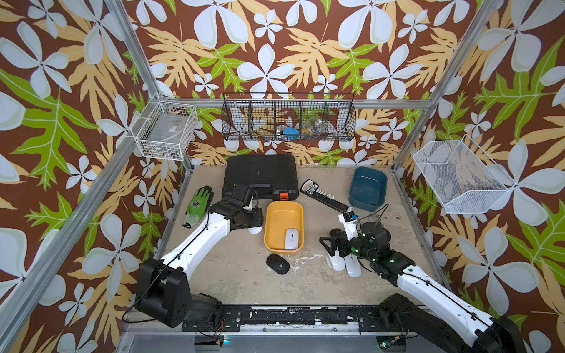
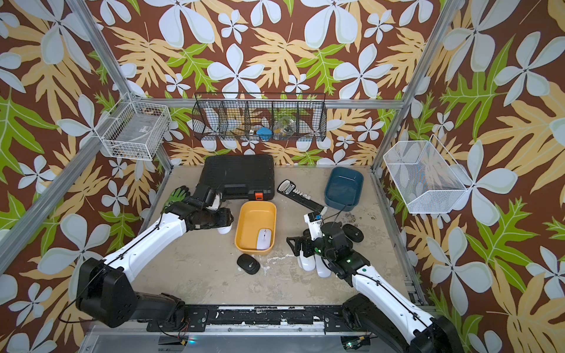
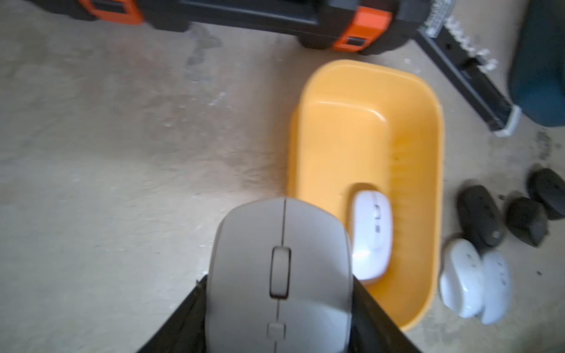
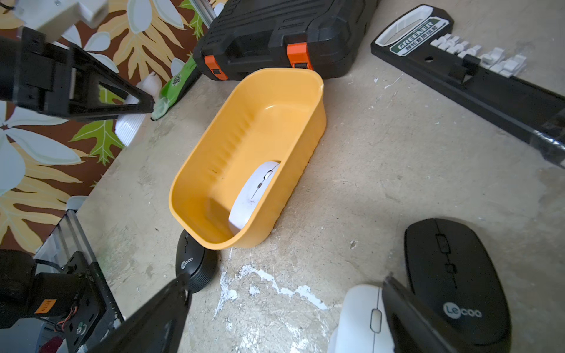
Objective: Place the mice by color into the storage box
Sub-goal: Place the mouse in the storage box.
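My left gripper should next move over the yellow storage box, go down and release, since the box's bare bottom is below it past the box's rim, beside a matching white mouse.
My left gripper (image 3: 279,279) is shut on a white mouse (image 3: 281,238), held above the table just left of the yellow storage box (image 1: 269,226). One white mouse (image 1: 292,239) lies inside that box. A blue storage box (image 1: 368,188) stands at the back right. A black mouse (image 1: 277,264) lies in front of the yellow box. My right gripper (image 4: 284,290) hangs open over two white mice (image 1: 336,259) (image 1: 353,266), its fingers clear above them (image 4: 360,318). Three black mice (image 3: 480,217) (image 3: 526,220) (image 3: 550,189) lie beside them.
A black tool case (image 1: 261,175) with orange latches stands behind the yellow box. A green glove (image 1: 197,203) lies at the left edge. A long black-and-white device (image 1: 325,195) lies between the two boxes. Wire baskets (image 1: 289,117) hang on the walls.
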Available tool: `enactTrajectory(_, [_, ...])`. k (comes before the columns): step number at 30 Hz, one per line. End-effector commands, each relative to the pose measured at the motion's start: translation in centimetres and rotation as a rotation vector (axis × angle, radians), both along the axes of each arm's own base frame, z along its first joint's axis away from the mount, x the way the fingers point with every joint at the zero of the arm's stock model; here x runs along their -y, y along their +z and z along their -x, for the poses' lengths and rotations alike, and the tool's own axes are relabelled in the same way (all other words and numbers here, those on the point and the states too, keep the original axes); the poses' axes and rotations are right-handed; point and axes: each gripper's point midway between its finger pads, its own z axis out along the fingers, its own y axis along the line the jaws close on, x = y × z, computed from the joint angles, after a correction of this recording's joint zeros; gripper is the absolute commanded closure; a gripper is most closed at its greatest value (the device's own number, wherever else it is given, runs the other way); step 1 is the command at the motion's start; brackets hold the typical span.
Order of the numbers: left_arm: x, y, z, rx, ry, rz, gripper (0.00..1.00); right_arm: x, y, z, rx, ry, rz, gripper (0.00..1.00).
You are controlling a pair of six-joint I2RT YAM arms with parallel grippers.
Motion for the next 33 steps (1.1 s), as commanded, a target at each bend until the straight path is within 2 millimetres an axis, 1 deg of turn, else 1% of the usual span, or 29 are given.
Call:
enactTrajectory(1, [3.7,0.0,1.0,-0.038,-0.012,0.016,0.39,0.3,0.0,-0.3,0.001,-0.024,0.011,0.01])
enactTrajectory(3, [5.8,-0.9,1.4,-0.055,-0.044,-0.008,0.38,0.5,0.1,-0.2,0.005,-0.033,0.012,0.01])
enactTrajectory(6, [7.5,-2.6,1.5,-0.084,-0.062,-0.041,0.38,0.8,0.3,-0.1,0.013,-0.047,0.014,0.01])
enactTrajectory(7, [7.6,-3.1,1.5,-0.087,-0.058,-0.055,0.38,0.9,0.3,0.0,0.015,-0.048,0.017,0.01])
enactTrajectory(9, [7.6,-4.3,1.2,-0.1,-0.049,-0.075,0.38,1.1,0.5,0.1,0.021,-0.053,0.018,0.01])
enactTrajectory(12, [7.5,-5.4,0.6,-0.1,-0.029,-0.095,0.38,1.4,0.4,0.4,0.026,-0.055,0.023,0.01])
enactTrajectory(14, [7.5,-6.2,0.5,-0.111,-0.02,-0.104,0.35,1.4,0.3,0.5,0.026,-0.054,0.021,0.01])
enactTrajectory(24, [5.9,-10.9,1.3,-0.168,0.035,-0.178,0.35,1.6,0.2,0.8,0.029,-0.053,0.036,0.01])
enactTrajectory(30, [5.2,-12.2,1.5,-0.175,0.067,-0.201,0.32,1.8,0.2,0.9,0.03,-0.057,0.039,0.01])
enactTrajectory(33, [5.2,-12.4,1.5,-0.176,0.076,-0.197,0.26,1.9,0.3,1.0,0.033,-0.06,0.041,0.01])
